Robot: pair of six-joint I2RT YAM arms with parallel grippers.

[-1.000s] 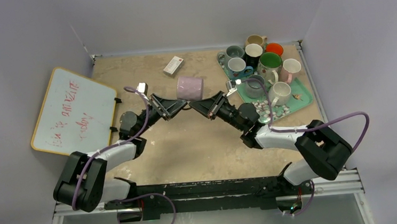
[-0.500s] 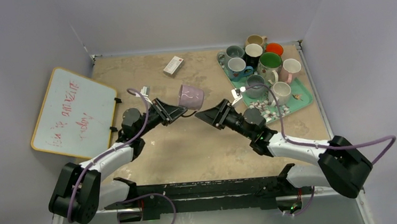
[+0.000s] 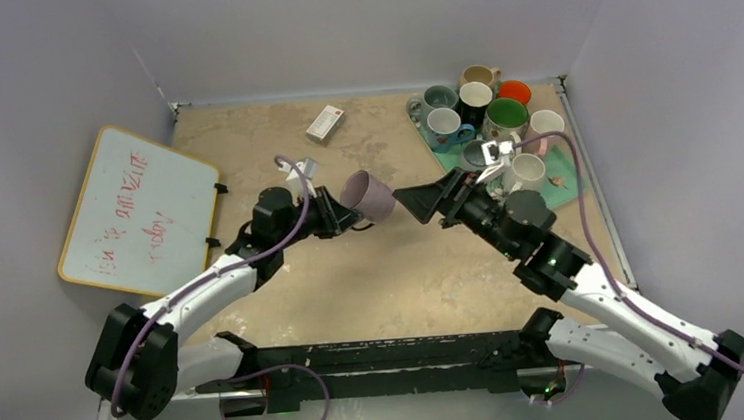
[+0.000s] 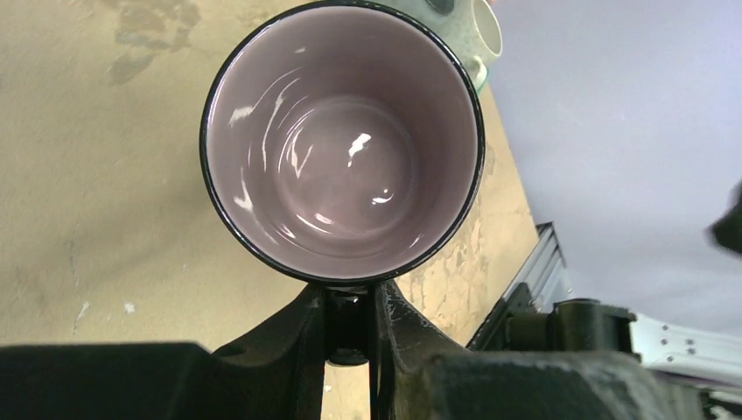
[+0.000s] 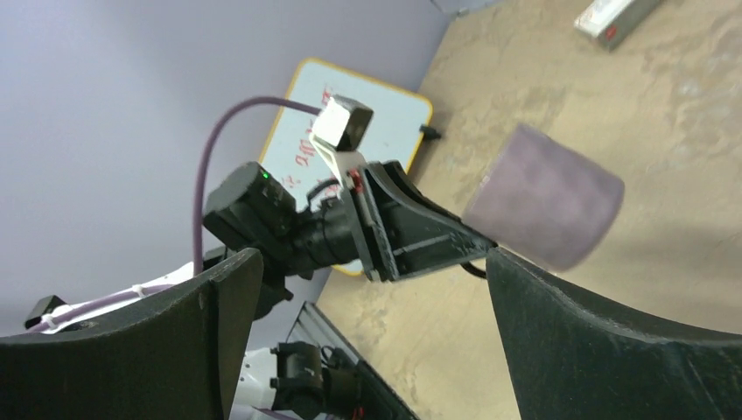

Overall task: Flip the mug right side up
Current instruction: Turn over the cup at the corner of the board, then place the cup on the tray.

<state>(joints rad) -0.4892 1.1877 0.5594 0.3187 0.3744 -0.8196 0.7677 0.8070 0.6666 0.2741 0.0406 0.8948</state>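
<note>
My left gripper swings right in the top view to the green tray next, then turns the tilted mug upright, lowers it and releases it.
The mauve mug (image 3: 371, 197) with a dark rim hangs above the table's middle, tilted on its side. My left gripper (image 3: 341, 215) is shut on its dark handle. In the left wrist view I look straight into the mug's (image 4: 343, 140) empty inside, and the left gripper's (image 4: 350, 328) fingers pinch the handle just below the rim. My right gripper (image 3: 416, 202) stands open a short way to the right of the mug, touching nothing. The right wrist view shows the mug (image 5: 544, 194) beyond the right gripper's (image 5: 372, 262) wide-spread fingers.
A green tray (image 3: 568, 172) with several upright mugs sits at the back right, just behind the right arm. A whiteboard (image 3: 137, 210) leans at the left edge. A small white box (image 3: 325, 122) lies near the back wall.
The right gripper opened, let go of the mug and drew back to the right. The left gripper kept its hold, turned the mug and carried it slightly right.
</note>
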